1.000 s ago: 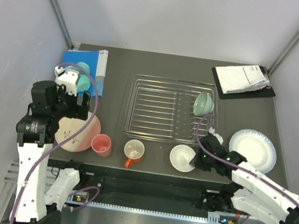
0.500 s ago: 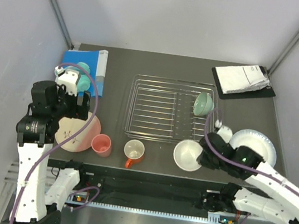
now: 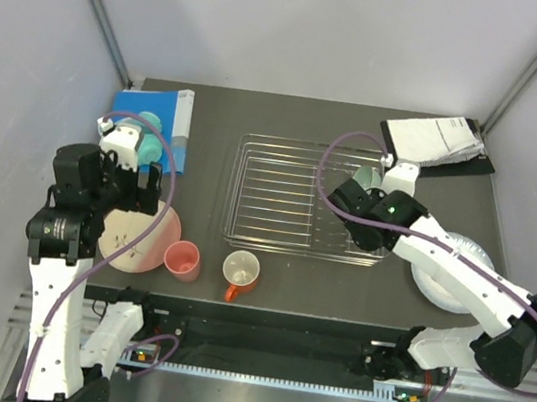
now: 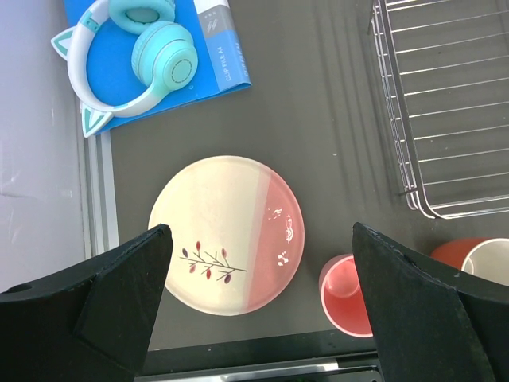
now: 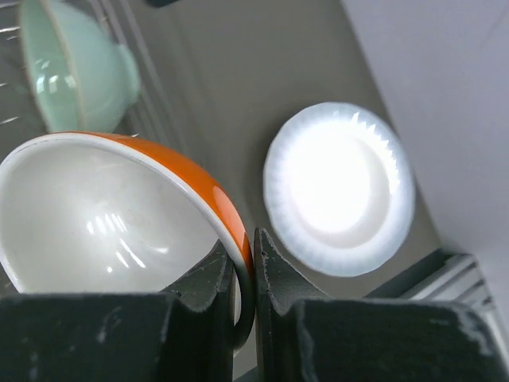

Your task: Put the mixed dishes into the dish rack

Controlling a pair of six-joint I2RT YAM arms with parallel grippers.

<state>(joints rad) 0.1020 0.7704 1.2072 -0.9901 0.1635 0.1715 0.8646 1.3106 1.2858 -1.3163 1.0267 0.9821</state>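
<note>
The part of the rack at the rack's near corner beside the mint-green bowl is empty. My right gripper will first lower and tilt, to get the orange white-lined bowl in there.
My right gripper is shut on the rim of the orange white-lined bowl and holds it above the right end of the dish rack; the arm hides the bowl from above. The mint-green bowl stands tilted in the rack beside it. The white shallow bowl sits on the table right of the rack. My left gripper is open, hovering above the cream-and-pink plate. The pink cup and the orange mug stand in front of the rack.
A blue book with teal headphones lies at the back left. White papers on a black board lie at the back right. Grey walls close in both sides.
My right arm has lifted the orange bowl off the table in front of the rack and carried it back over the rack's right end. The left arm has not moved.
</note>
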